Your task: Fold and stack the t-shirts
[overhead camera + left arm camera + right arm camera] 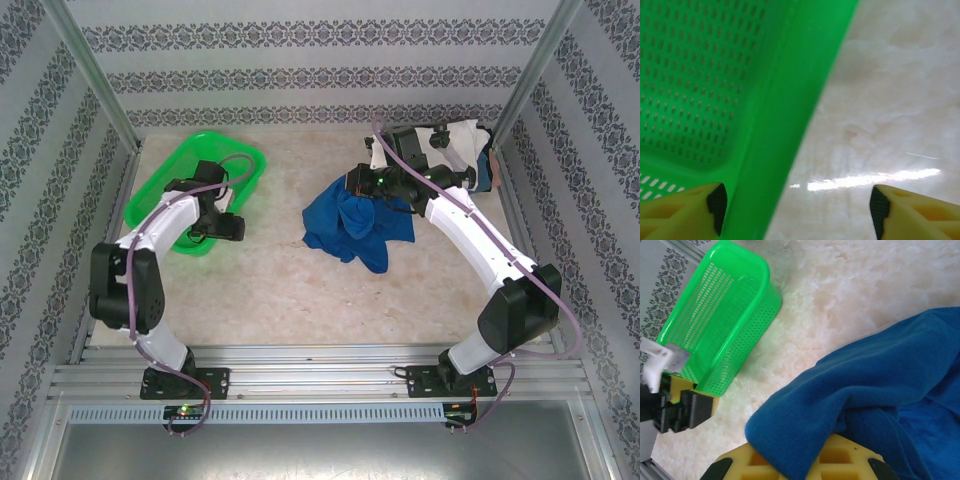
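Observation:
My right gripper draws the lifted part toward the green basket and down over the bare tabletop next and releases it, since the blue t-shirt lies crumpled.
A royal-blue t-shirt point(355, 225) lies crumpled at the middle right of the table, with one part lifted. My right gripper point(362, 183) is shut on that lifted part. In the right wrist view the blue cloth point(865, 400) drapes over my closed yellow fingers point(850, 460). A white t-shirt point(455, 135) and a darker bluish one point(484, 170) lie at the back right corner. My left gripper point(226, 226) is open astride the green basket's near rim. One fingertip point(715, 200) is inside the basket and the other point(881, 207) is over the table.
The green mesh basket point(190, 165) stands at the back left; its wall point(775, 125) runs between my left jaws. It also appears in the right wrist view point(725, 315). Patterned walls and metal posts point(95, 70) enclose the table. Bare marble-look tabletop point(300, 290) lies in front.

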You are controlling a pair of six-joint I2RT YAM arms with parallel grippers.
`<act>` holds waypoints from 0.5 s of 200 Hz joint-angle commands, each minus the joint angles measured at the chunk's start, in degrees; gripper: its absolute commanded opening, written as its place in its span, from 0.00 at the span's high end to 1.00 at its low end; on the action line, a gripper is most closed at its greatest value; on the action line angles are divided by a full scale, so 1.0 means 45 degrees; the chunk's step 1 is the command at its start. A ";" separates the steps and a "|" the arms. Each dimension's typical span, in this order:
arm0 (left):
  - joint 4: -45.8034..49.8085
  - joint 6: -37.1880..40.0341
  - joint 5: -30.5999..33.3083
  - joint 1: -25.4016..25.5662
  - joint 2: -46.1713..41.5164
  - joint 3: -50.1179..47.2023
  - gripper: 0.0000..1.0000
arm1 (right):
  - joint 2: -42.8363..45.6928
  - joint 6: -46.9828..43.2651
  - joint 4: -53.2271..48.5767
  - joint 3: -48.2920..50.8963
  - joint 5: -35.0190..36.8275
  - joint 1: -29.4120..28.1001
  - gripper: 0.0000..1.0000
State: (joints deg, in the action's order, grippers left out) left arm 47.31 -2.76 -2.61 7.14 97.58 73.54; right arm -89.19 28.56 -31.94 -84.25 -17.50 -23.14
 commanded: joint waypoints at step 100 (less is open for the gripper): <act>0.0111 0.0153 0.2066 -0.0516 0.3914 0.4320 0.79 | 0.0327 0.0134 -0.0361 0.0240 -0.0097 -0.0551 1.00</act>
State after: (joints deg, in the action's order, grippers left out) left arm 46.85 -1.39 6.13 6.24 112.12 88.71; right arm -89.19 28.60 -32.77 -83.99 -17.67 -24.71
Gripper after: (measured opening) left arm 0.216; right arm 0.089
